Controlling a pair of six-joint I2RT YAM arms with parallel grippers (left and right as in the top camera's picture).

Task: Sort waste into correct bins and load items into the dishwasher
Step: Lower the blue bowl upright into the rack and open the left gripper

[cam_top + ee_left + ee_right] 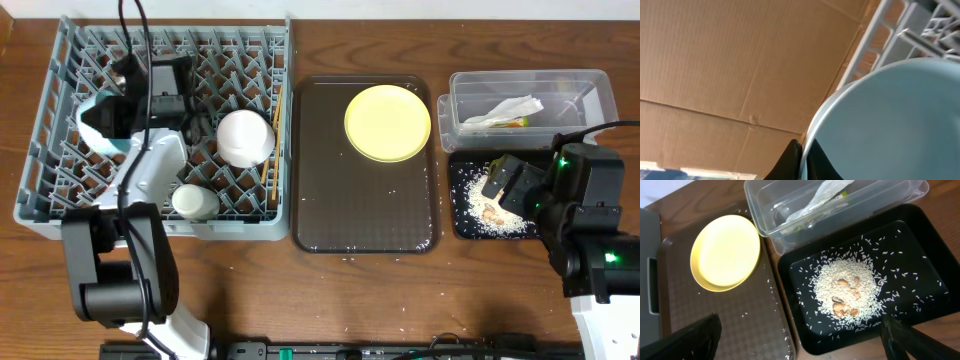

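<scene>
The light blue bowl in my left gripper should next come down toward the white bowl in the rack.
My left gripper is shut on the rim of the light blue bowl, held on edge over the left side of the grey dish rack; the bowl also shows in the overhead view. The rack holds a white bowl, a white cup and chopsticks. The yellow plate lies on the brown tray. My right gripper is open and empty above the black tray, which holds rice scraps. The clear tub holds the napkin and wrapper.
Stray rice grains lie on the brown tray and on the wooden table in front of it. A cardboard wall stands beyond the rack's left side.
</scene>
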